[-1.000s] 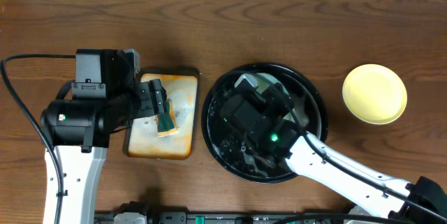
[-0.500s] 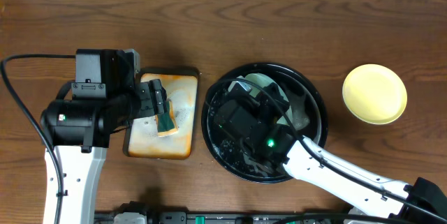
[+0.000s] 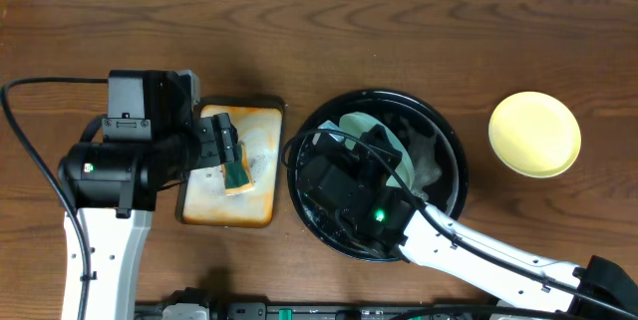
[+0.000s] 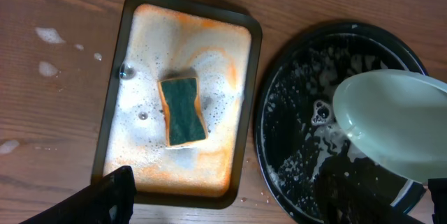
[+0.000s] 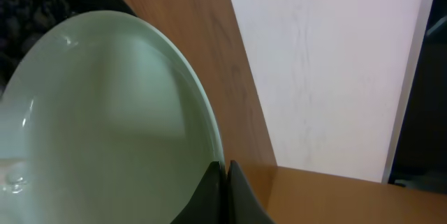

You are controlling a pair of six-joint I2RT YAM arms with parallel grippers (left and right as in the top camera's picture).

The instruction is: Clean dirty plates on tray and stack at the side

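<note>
The yellow plate (image 3: pixel 534 134) is right of my right gripper in the overhead view, off to the side, so I need to go there, lower the mint-green one onto it and let go.
My right gripper (image 5: pixel 226 165) is shut on the rim of a pale mint-green plate (image 5: pixel 105 119), holding it tilted above the big round black tray (image 3: pixel 455 151). From overhead, the plate (image 3: pixel 365 127) shows only partly behind the right arm. It also appears at the right in the left wrist view, over the black tray (image 4: pixel 293 133). A yellow plate (image 3: pixel 534 134) lies on the table right of the tray. My left gripper (image 3: pixel 225 151) hangs open over the green sponge (image 4: pixel 182 110), holding nothing.
The sponge lies in a small rectangular tray (image 4: pixel 112 84) of orange-stained foam, left of the black tray. A pale greyish shape (image 3: pixel 429 165) lies in the black tray beside my right arm, partly hidden. Foam specks (image 4: pixel 49 35) dot the wood at the left.
My right arm has shifted left and toward the front over the black tray with the mint-green plate, uncovering more of the plate. The left arm has not moved.
</note>
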